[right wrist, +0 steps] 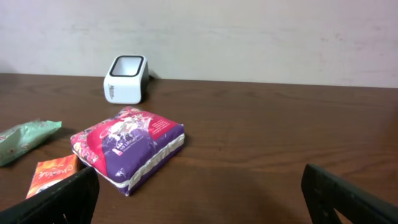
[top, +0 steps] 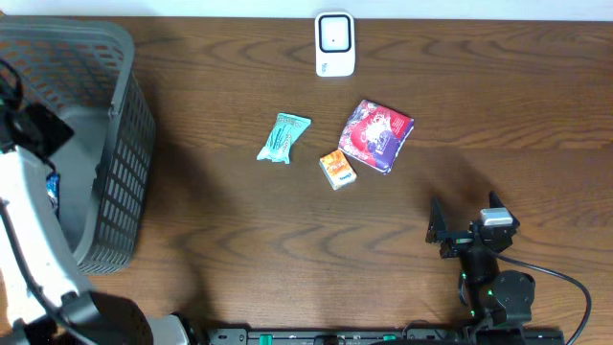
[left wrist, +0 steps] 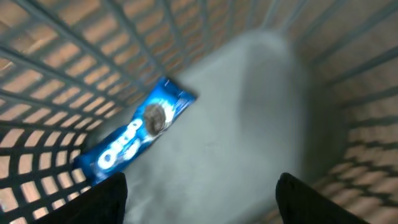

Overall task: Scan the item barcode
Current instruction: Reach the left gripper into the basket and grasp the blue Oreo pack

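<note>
The Oreo pack is below, by the basket's mesh side. My left gripper will go down and to the left in its wrist view next, onto the Oreo pack's middle (top: 54,190) (left wrist: 139,129).
The white barcode scanner (top: 334,43) stands at the table's far edge; the right wrist view shows the scanner (right wrist: 126,79) facing up. A blue Oreo pack (left wrist: 134,132) lies inside the grey basket (top: 123,57), leaning against its mesh wall (left wrist: 56,62). My left gripper (left wrist: 200,186) hovers open over the basket floor, just behind the pack, holding nothing. My right gripper (top: 465,213) is open and empty near the front right of the table; in its own view the right gripper (right wrist: 199,180) points toward the scanner.
A purple and pink pouch (top: 376,135), a small orange box (top: 337,169) and a teal packet (top: 283,137) lie mid-table between my right gripper and the scanner. The tall basket fills the left side, with my left arm (top: 29,220) reaching into it.
</note>
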